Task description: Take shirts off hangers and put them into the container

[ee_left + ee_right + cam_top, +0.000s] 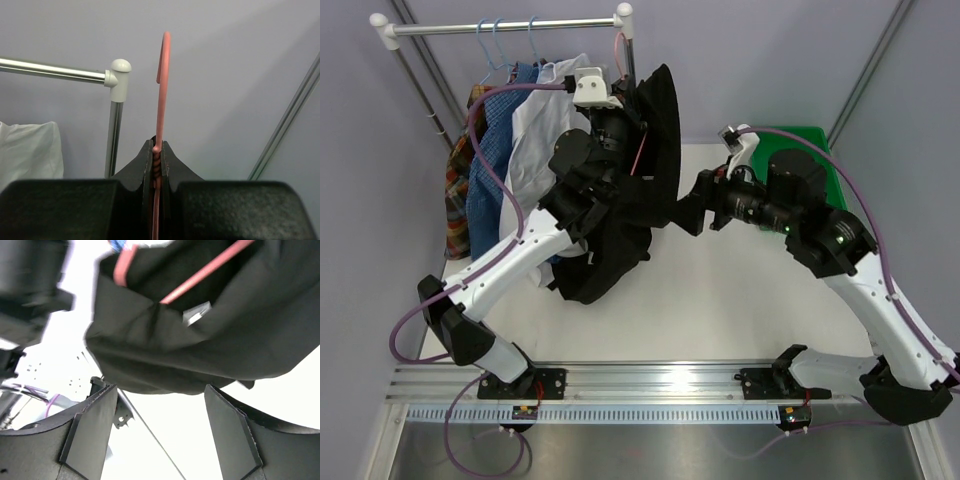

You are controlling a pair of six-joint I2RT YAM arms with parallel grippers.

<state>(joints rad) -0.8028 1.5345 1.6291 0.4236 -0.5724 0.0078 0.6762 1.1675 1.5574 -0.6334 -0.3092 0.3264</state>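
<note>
Next, my empty right gripper will go to the left in the top view and close, since the black cloth over the pink hanger's end hangs there.
My left gripper is shut on the twisted neck of a pink hanger. Its hook stands just right of the rail's end post, apart from it. From that hanger hangs the black shirt, below and beside my left gripper. My right gripper is open beside the shirt's right edge. In the right wrist view the black shirt hangs just beyond the right gripper, nothing between its fingers. The green container sits back right, mostly hidden by my right arm.
The rail holds light blue hangers with a white shirt, a blue checked shirt and a red-brown plaid shirt. The white table runs toward the arm bases.
</note>
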